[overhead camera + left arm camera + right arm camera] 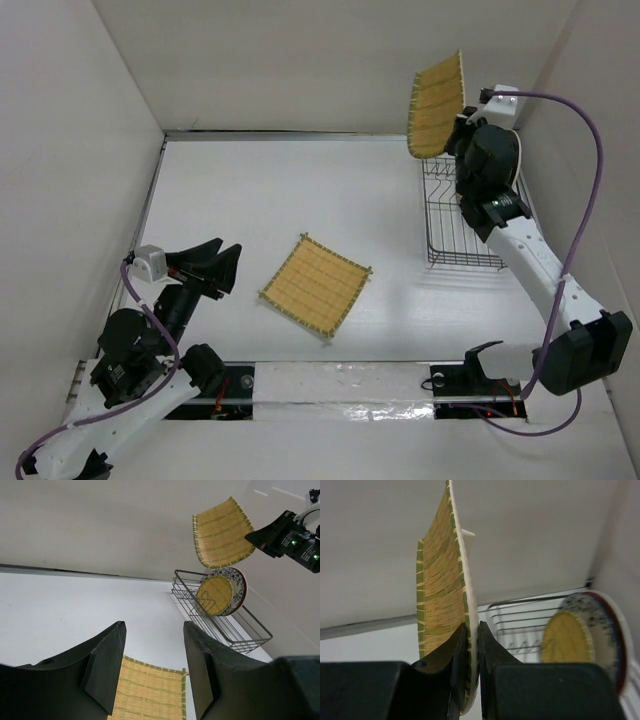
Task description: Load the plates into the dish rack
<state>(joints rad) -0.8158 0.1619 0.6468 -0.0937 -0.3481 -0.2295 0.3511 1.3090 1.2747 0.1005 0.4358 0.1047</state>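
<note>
My right gripper lowers the yellow woven mat into the dish rack [458, 222] next, where the wires stand empty beside the round woven disc [216, 596].
My right gripper [458, 128] is shut on the edge of a yellow woven mat [437, 104], holding it upright in the air above the far end of the dish rack [458, 222]. In the right wrist view the fingers [462, 645] pinch that woven mat [437, 580]. A round woven disc [216, 596] and a patterned red-edged plate [240, 582] stand in the dish rack [235, 630]. A square woven mat [316, 285] lies flat on the table. My left gripper [225, 262] hovers open to its left, with nothing between the fingers.
White walls close in the table on the left, back and right. The rack sits against the right wall. A strip of tape runs along the near edge between the arm bases [340, 382].
</note>
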